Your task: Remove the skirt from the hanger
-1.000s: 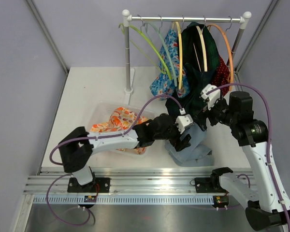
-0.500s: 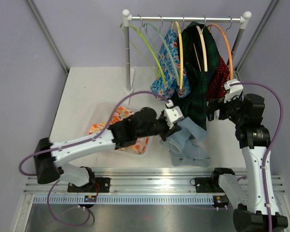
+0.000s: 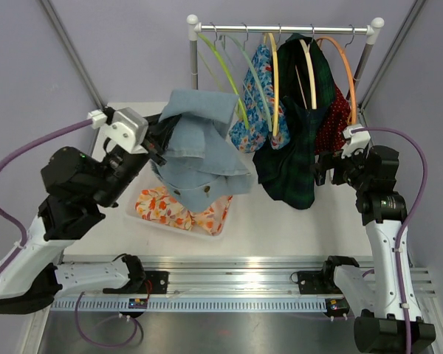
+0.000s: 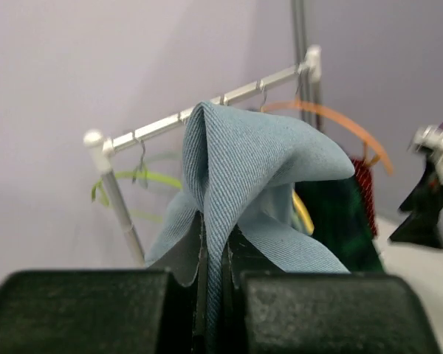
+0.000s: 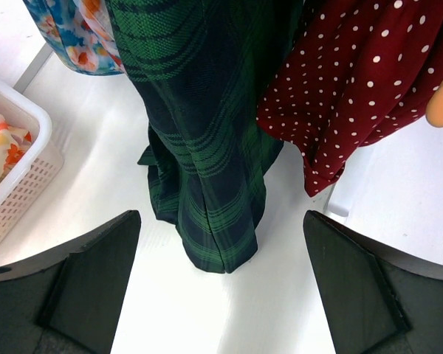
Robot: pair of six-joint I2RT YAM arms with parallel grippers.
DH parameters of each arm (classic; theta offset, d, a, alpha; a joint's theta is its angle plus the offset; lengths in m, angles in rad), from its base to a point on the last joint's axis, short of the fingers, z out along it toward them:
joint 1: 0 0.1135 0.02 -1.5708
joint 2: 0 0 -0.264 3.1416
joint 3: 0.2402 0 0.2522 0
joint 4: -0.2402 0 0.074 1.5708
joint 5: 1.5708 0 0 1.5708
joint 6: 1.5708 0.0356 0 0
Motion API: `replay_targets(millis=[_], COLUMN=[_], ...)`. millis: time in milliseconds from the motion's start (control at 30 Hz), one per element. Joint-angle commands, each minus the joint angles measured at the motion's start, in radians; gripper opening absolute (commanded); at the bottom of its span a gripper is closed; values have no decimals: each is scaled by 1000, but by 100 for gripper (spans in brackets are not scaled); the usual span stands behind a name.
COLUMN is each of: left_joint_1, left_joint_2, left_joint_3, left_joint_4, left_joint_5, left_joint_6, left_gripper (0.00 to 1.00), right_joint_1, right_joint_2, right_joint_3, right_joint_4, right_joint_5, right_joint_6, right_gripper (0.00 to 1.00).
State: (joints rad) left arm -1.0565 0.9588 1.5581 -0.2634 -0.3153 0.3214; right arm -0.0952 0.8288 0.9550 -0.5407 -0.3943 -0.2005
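Note:
The denim skirt is off every hanger, so my left gripper will next lower and tilt its fingers into the basket, over the orange floral cloth [image 3: 180, 212].
A light blue denim skirt [image 3: 199, 151] hangs off any hanger, bunched above the basket, with my left gripper [image 3: 157, 139] shut on a fold of it. In the left wrist view the denim skirt [image 4: 236, 169] rises pinched between the jaws of the left gripper [image 4: 215, 254]. Two green hangers [image 3: 225, 66] on the rail [image 3: 280, 29] hang bare. My right gripper [image 3: 326, 168] stands open, apart from a green plaid garment [image 3: 292, 158]; that right gripper [image 5: 221, 221] has nothing between its fingers.
A clear basket [image 3: 210, 232] holding orange floral cloth [image 3: 166, 210] sits under the skirt. On the rail hang a blue floral garment [image 3: 260, 96] on a yellow hanger, the plaid garment [image 5: 199, 147], and a red dotted one [image 5: 362, 81] on an orange hanger [image 3: 345, 70].
My left gripper shut on the denim skirt low at the table's middle, then swung up and left with it, over the basket. The right arm drew back to the right.

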Motion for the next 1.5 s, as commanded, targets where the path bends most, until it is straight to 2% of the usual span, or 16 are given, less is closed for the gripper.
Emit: replay_targets(millis=[0,233,333,500,667,833,900,933,1000,1033,1133,1167,1233,1300,1400,1467], left_joint_1=[41,137,158,188,265,374,400,426,446,454,452,452,451,452,452,454], left_joint_2=[-8,-187,-256,-319,-189,12,92,110,138,132,48,17,-95,-194,-262,-313], left_joint_3=[-104,-534,-656,-918,-1084,-1142,-1139,-1129,-1109,-1095,-1043,-1026,-982,-925,-847,-813], left_joint_4=[-79,-60,-39,19,140,301,332,349,348,337,267,221,135,43,-84,-132], left_joint_5=[-59,-10,4,-13,66,203,263,284,358,372,361,334,320,320,320,302], left_joint_6=[6,-250,-358,-677,-889,-953,-949,-944,-935,-915,-884,-860,-823,-796,-743,-697], left_gripper=[0,0,0,0,0,2,11,24,43,59,74,86,99,99,99,99], right_joint_1=[-12,-15,-15,-15,-15,-17,-17,-15,-15,-15,-14,-15,-14,8,90,199], right_joint_2=[-8,1,1,4,1,-13,-10,-5,12,19,82,105,186,263,357,409], right_joint_3=[-7,-9,-10,-10,-12,13,48,62,127,155,298,342,482,609,756,833], right_joint_4=[58,59,59,58,51,2,-47,-65,-131,-149,-232,-289,-338,-386,-392,-392], right_joint_5=[2,3,6,6,-12,-122,-172,-222,-273,-316,-391,-411,-451,-456,-378,-240], right_joint_6=[12,9,7,6,0,-65,-91,-120,-146,-157,-142,-139,-111,-91,-37,-10], right_gripper=[99,100,99,99,100,99,100,99,100,100,99,98,96,94,93,92])
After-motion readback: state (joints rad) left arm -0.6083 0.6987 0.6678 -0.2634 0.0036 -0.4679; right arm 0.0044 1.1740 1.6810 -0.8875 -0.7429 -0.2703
